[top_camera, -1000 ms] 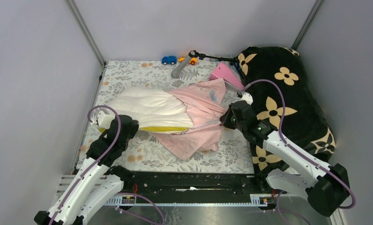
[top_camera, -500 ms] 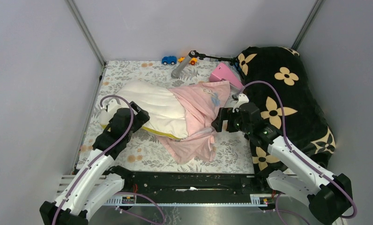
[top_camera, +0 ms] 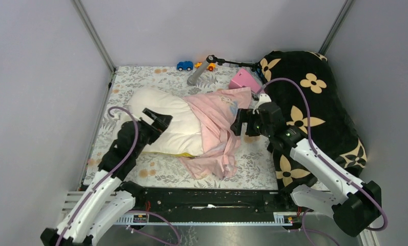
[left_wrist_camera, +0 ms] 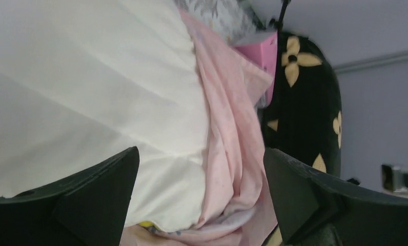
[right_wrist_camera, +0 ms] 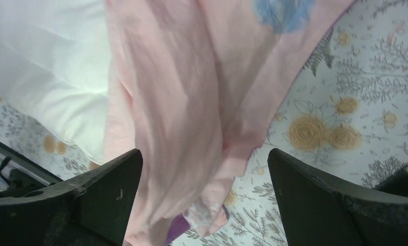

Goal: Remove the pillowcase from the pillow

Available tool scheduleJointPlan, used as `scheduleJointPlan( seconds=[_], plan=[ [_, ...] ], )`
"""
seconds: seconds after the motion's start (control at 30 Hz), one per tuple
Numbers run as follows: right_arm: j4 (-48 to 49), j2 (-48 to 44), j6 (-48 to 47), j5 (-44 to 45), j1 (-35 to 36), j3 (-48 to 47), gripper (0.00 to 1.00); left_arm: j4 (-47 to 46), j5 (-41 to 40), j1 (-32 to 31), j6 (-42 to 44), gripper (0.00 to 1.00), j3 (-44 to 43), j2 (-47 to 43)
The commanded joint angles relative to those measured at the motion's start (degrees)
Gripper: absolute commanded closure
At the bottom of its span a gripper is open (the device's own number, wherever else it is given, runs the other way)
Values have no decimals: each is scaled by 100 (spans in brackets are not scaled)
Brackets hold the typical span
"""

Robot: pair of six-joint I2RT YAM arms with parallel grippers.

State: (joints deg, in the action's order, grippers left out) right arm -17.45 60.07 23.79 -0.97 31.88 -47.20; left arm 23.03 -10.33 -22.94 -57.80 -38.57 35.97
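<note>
The pillow's near edge point(top_camera: 176, 153) lies bare beside the bunched cloth, so my left gripper will next move back and down toward the pillowcase point(top_camera: 217, 125) to close on that edge.
The cream-white pillow point(top_camera: 163, 118) lies on the floral table, its left part bare. The pale pink pillowcase point(top_camera: 217, 125) is bunched over its right end and trails toward the near edge. My left gripper point(top_camera: 158, 121) hovers over the pillow's middle, open and empty. In the left wrist view the pillow point(left_wrist_camera: 89, 92) meets the pillowcase point(left_wrist_camera: 232, 133) between the wide fingers point(left_wrist_camera: 94, 200). My right gripper point(top_camera: 241, 123) stands open at the pillowcase's right edge. In the right wrist view the pillowcase point(right_wrist_camera: 191, 102) hangs loose between the jaws, a purple patch point(right_wrist_camera: 179, 224) showing at its hem.
A black blanket with tan flowers point(top_camera: 314, 102) fills the right side, close behind the right arm. A pink object point(top_camera: 244, 79), a grey cylinder point(top_camera: 198, 75) and a blue toy car point(top_camera: 184, 65) lie at the back. Walls enclose the floral tablecloth point(top_camera: 135, 82).
Both grippers have opened, and the right has let go of the pillowcase. The left arm moved right over the pillow; the pillowcase has slumped into a narrower bunch.
</note>
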Motion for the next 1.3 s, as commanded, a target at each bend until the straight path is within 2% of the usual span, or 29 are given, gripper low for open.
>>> scheduleJointPlan(
  seconds=[0.0, 0.1, 0.23, 0.43, 0.63, 0.87, 1.03, 1.17, 1.27],
  plan=[
    [-30, 135, 29, -250, 107, -515, 0, -951, 224, -832, -912, 1, 510, 488],
    [-33, 341, 36, -111, 399, -574, 0, -959, -488, -1641, -953, 1, 387, 841],
    [-192, 870, -7, 277, 992, -710, 0, -1028, -541, -1959, -1058, 1, 313, 1336],
    [67, 1341, 160, 490, 1766, -677, 0, -1166, -412, -1981, -1426, 1, 604, 1570],
    [207, 1808, 141, 547, 2055, -621, 0, -1003, -549, -1982, -1990, 1, 1249, 1099],
    [609, 2044, 207, 791, 2138, -468, 0, 270, -649, -1985, -2506, 1, 1055, 597],
    [924, 2156, 274, 900, 2138, -295, 1, 901, -201, -1993, -2949, 1, 765, 708],
    [1117, 2105, 286, 872, 2138, -159, 0, 872, -200, -2010, -3130, 1, 921, 949],
    [1148, 2058, 290, 840, 2139, -127, 0, 172, 51, -2007, -3304, 1, 1381, 1095]
  ],
)
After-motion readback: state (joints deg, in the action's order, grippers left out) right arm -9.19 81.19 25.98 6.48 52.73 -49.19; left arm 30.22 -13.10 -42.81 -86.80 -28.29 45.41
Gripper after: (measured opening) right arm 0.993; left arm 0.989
